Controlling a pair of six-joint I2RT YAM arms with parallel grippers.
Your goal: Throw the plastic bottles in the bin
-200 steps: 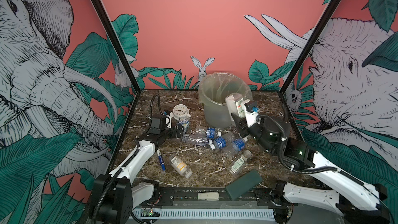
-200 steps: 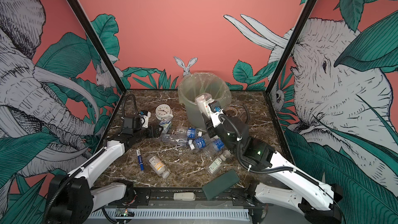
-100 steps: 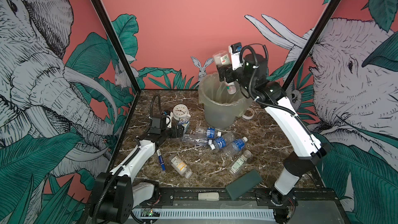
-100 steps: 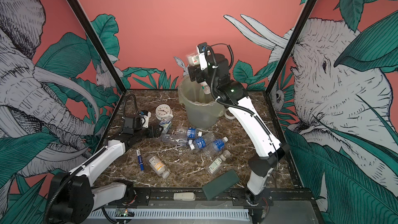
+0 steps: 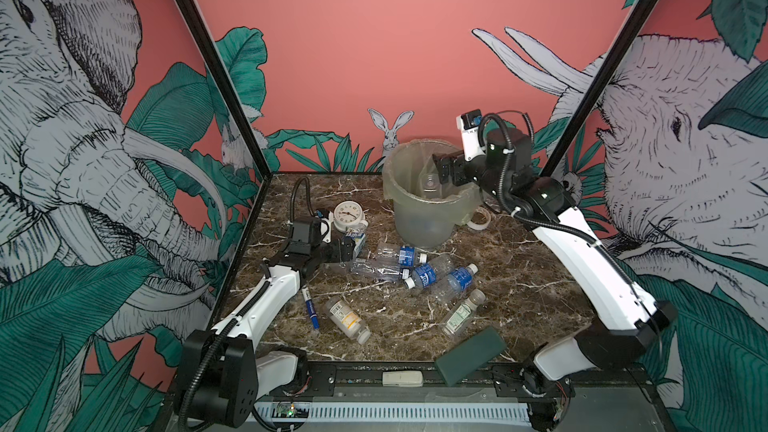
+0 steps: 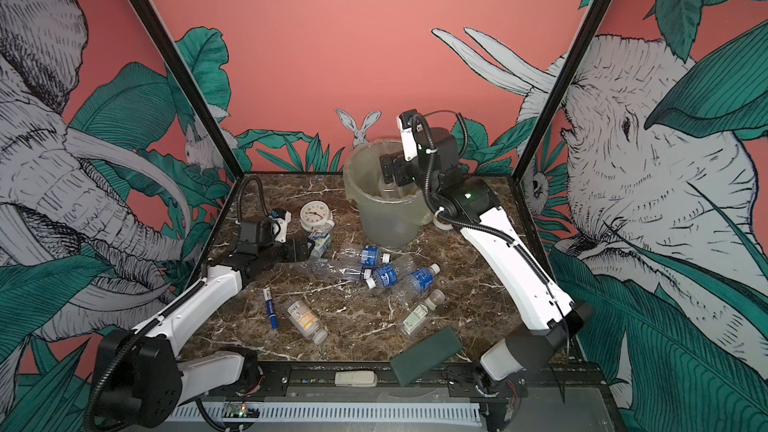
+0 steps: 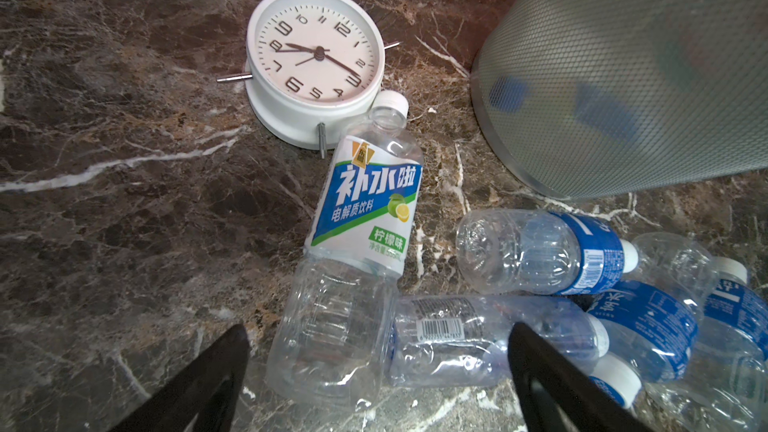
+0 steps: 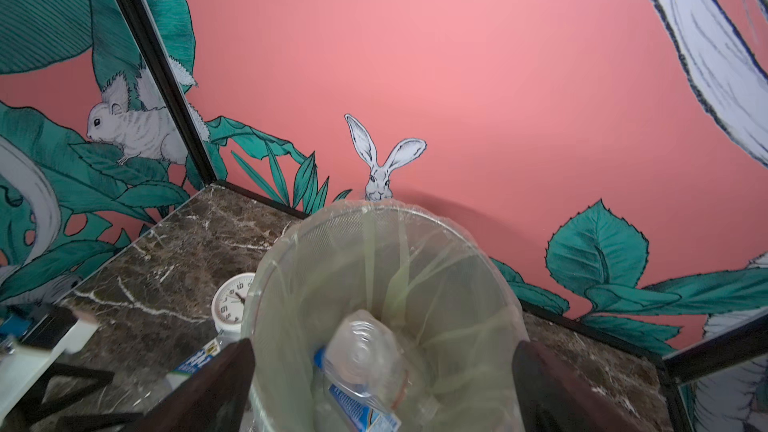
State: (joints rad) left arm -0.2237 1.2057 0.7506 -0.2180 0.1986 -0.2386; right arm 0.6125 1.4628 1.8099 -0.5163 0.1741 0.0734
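My left gripper reaches outward and down past the lemon-label bottle's base, which the crushed bottle crowds, next, since the lemon-label bottle's label [image 6: 320, 241] [image 7: 364, 220] lies outward and below.
The bin [image 5: 419, 222] [image 6: 386, 222], grey-green with a thin bag over its rim, stands at the back of the marble table. My right gripper [image 5: 441, 170] [image 8: 380, 351] hangs open over its mouth. A clear bottle with a blue label [image 8: 357, 367] lies loose inside, below the jaws. My left gripper [image 5: 347, 252] [image 7: 379, 330] is open and hangs above the table. The base of a lemon-label bottle [image 7: 365, 209] and a crushed clear bottle [image 7: 457, 338] lie between its fingers. Several blue-label bottles [image 5: 424, 274] lie mid-table, and two pill-type bottles [image 5: 347, 320] [image 5: 461, 317] lie nearer the front.
A round white clock [image 5: 348, 216] sits beside the lemon-label bottle's cap. A blue marker pen [image 5: 311, 307] lies by the left arm, and a white tape roll [image 5: 478, 218] sits right of the bin. A dark green block [image 5: 469, 355] overhangs the front edge.
My right gripper carried a bottle up from in front of the bin, over its mouth, then opened and came down to the rim. The bottle now lies inside. The left arm barely moved.
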